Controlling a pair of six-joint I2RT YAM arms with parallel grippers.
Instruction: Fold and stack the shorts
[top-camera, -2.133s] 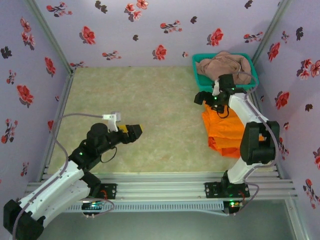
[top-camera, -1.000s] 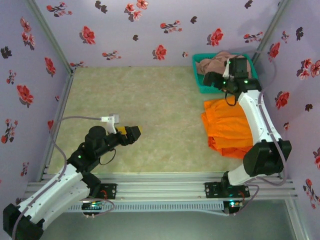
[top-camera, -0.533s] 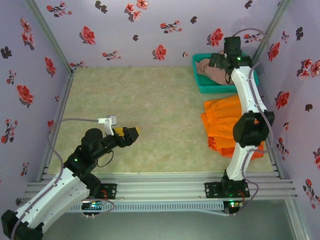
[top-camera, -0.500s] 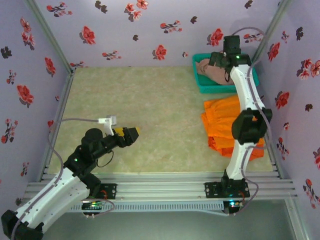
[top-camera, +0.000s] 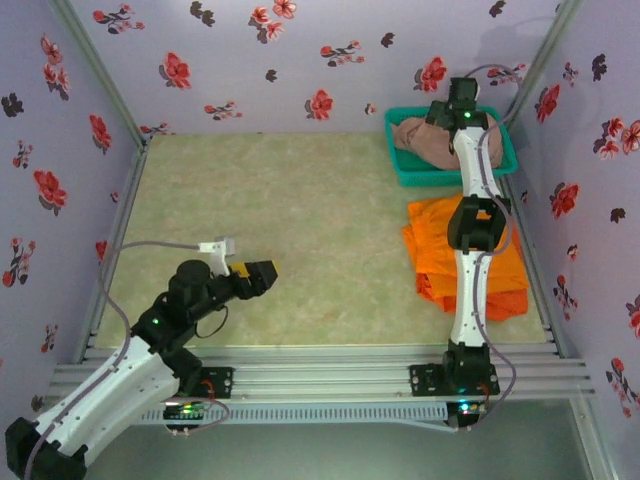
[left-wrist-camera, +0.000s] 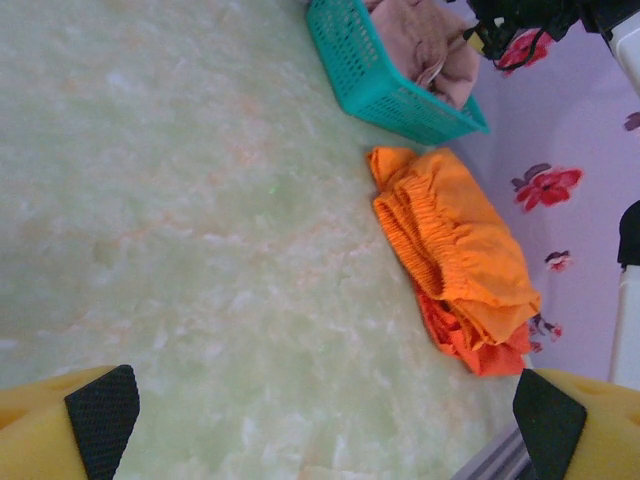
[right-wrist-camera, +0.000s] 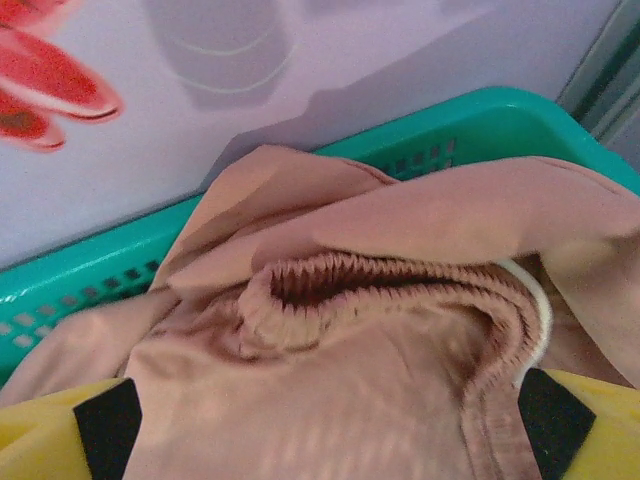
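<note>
The right gripper moves down into the teal basket (right-wrist-camera: 95, 275) next, its open fingers straddling the gathered waistband (right-wrist-camera: 290, 310), because that ruffled edge stands up from the crumpled cloth.
The dusty pink-brown shorts (right-wrist-camera: 350, 360) lie crumpled in the teal basket (right-wrist-camera: 95, 275), gathered waistband up, with a bit of white drawstring (right-wrist-camera: 537, 300) at the right. My right gripper (right-wrist-camera: 328, 430) hangs open just over this cloth, its pads wide apart at either side; from above it (top-camera: 447, 118) is over the basket (top-camera: 402, 172). Two orange shorts (top-camera: 437, 255) lie folded and stacked on the table in front of the basket, also seen as an orange pile (left-wrist-camera: 455, 240). My left gripper (top-camera: 258, 272) hovers open and empty over the bare table at the near left.
Flowered walls close in the table on three sides; the basket stands in the far right corner against them. The right arm (top-camera: 470, 230) stretches over the orange stack. A metal rail (top-camera: 330, 360) runs along the near edge. The green mat (top-camera: 290, 200) spreads across the middle.
The right gripper has left the orange stack and swung up and back over the basket's pink-brown shorts. The left arm has drawn back slightly toward the near edge.
</note>
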